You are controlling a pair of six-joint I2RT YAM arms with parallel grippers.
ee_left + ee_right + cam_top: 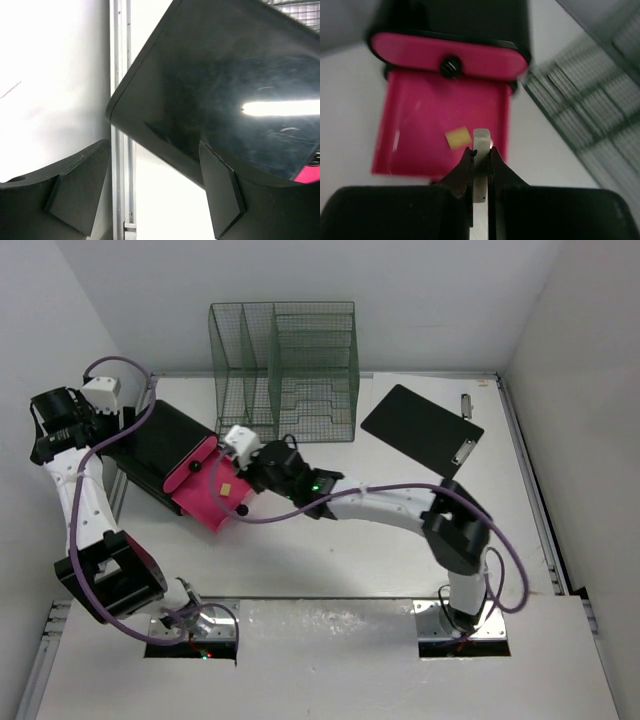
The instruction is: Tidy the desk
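Note:
I should next swing my right gripper left in the top view, down to the pink drawer's bare corner by the drawer box, and release the block (pixel 481 137).
The desk (pixel 350 550) is a white tabletop with metal rails. A black drawer box (pixel 160 445) stands at its left, with the lower pink drawer (pixel 213 498) pulled open. My right gripper (pixel 243 478) hovers over that drawer. In the right wrist view the right gripper (pixel 481 151) is shut on a small white block (pixel 481 137), above the open drawer (pixel 420 125), which holds a small yellow piece (pixel 458 137). The upper pink drawer (pixel 485 55) is closed and has a black knob. My left gripper (pixel 115 440) is open at the box's left corner; its right pad (pixel 222 195) lies against the black box (pixel 225 85).
A green wire mesh organizer (pixel 285 370) stands at the back centre. A black clipboard (pixel 420 428) lies at the back right, with a small grey item (pixel 466 402) beyond it. A metal rail (pixel 120 190) and a white wall run close along the box's left side.

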